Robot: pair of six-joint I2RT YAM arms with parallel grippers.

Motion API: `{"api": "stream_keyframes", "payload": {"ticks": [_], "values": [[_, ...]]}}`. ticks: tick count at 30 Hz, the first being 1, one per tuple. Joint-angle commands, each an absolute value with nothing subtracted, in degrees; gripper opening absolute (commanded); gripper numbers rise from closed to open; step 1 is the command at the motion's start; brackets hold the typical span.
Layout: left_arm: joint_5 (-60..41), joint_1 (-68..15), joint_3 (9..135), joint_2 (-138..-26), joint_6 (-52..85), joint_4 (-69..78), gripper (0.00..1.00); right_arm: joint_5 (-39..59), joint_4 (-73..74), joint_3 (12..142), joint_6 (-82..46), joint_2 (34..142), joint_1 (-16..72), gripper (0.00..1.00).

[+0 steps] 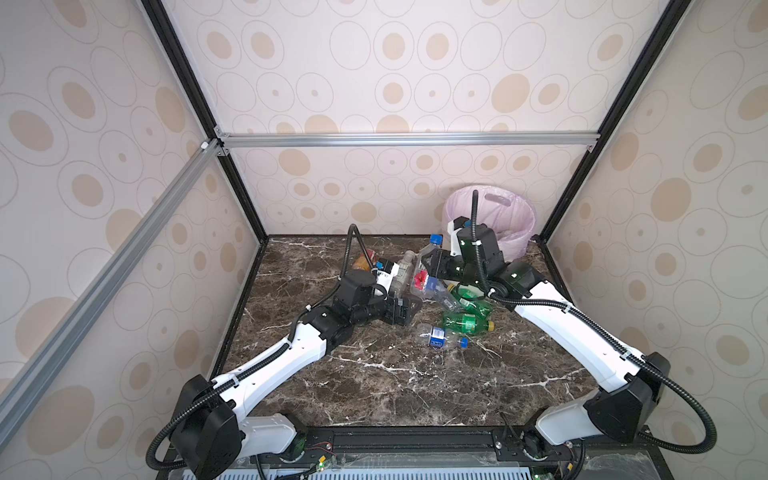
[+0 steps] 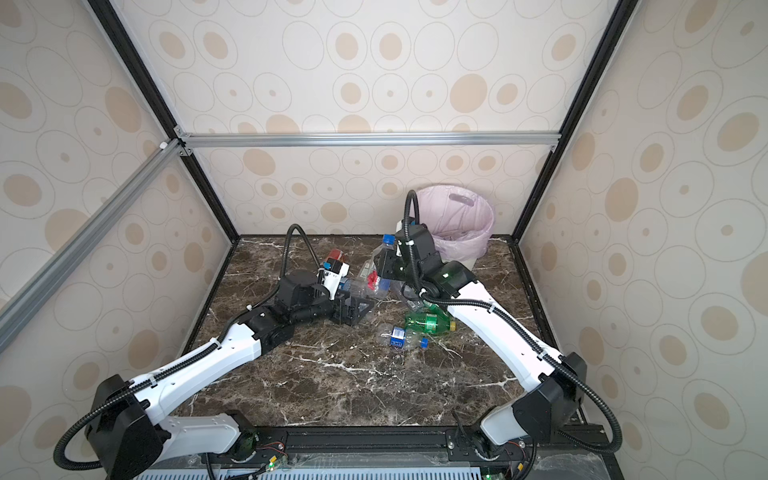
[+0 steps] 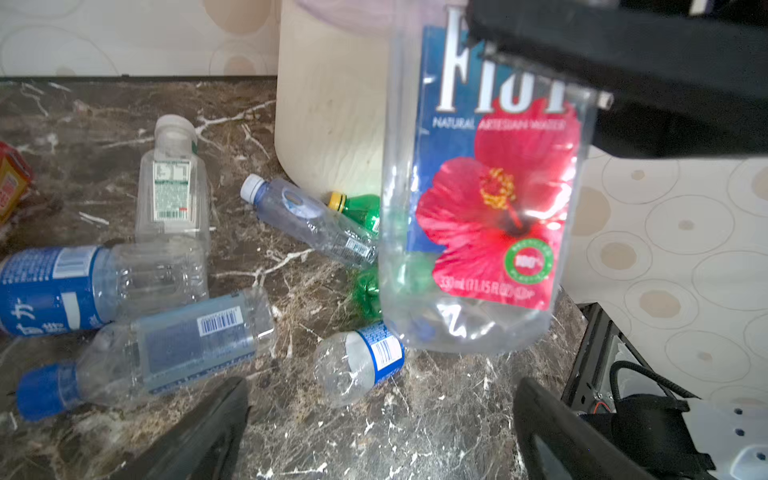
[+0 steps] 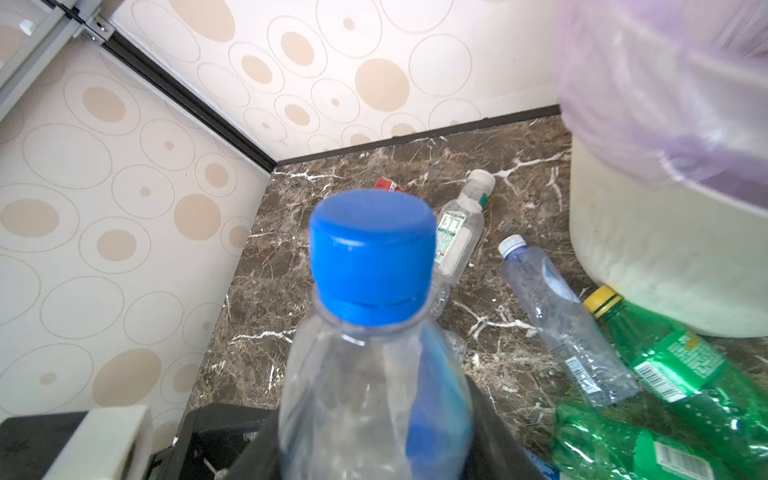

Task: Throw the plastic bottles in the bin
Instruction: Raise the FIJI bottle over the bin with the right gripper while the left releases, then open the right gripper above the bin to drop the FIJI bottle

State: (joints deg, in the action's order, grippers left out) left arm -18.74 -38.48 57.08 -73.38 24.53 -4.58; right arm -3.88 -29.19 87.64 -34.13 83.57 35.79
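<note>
The bottle goes up, over the bin's opening [image 2: 456, 217] and down next, and my right gripper releases it, as the bottle's base now hangs beneath the bin's rim.
My right gripper [image 1: 432, 266] is shut on a clear plastic bottle [image 3: 486, 208] with a blue cap [image 4: 372, 253] and a red-flower label. It holds the bottle upright above the table, just left of the bin [image 1: 498, 216], which is cream-white with a lilac bag. My left gripper [image 3: 380, 415] stands open low over the marble, nothing between its fingers [image 3: 208, 428]. Several more bottles lie on the table: a green one [image 1: 467, 322], a small clear blue-labelled one [image 1: 440, 334], and clear ones [image 3: 166, 353] near the left gripper.
Something red and yellow [image 1: 363, 262] lies behind the left wrist. A second green bottle [image 4: 673, 365] and a pale blue one [image 4: 565, 324] rest against the bin's base [image 4: 665, 270]. Patterned walls and black frame posts [image 1: 241, 187] enclose the marble table [image 1: 395, 386].
</note>
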Motion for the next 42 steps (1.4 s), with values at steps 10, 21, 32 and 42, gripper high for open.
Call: {"api": "stream_keyframes", "payload": {"ticks": [10,21,32,42], "values": [[-17.03,-41.34,81.15,-84.62,18.17,-6.90,0.99,-14.85,-36.39,106.28,-20.21,82.72,29.50,0.41],[-15.31,-45.68,104.33,-96.04,14.35,-13.35,0.99,-27.59,-34.04,124.22,-4.94,82.38,28.78,0.40],[-14.02,-46.40,105.66,-97.63,13.54,-14.32,0.99,-22.32,-38.72,128.58,-10.38,98.24,16.59,0.42],[-11.26,-46.36,98.86,-94.14,12.93,-13.81,0.99,-18.50,-43.39,132.10,-15.13,102.01,16.35,0.93]]}}
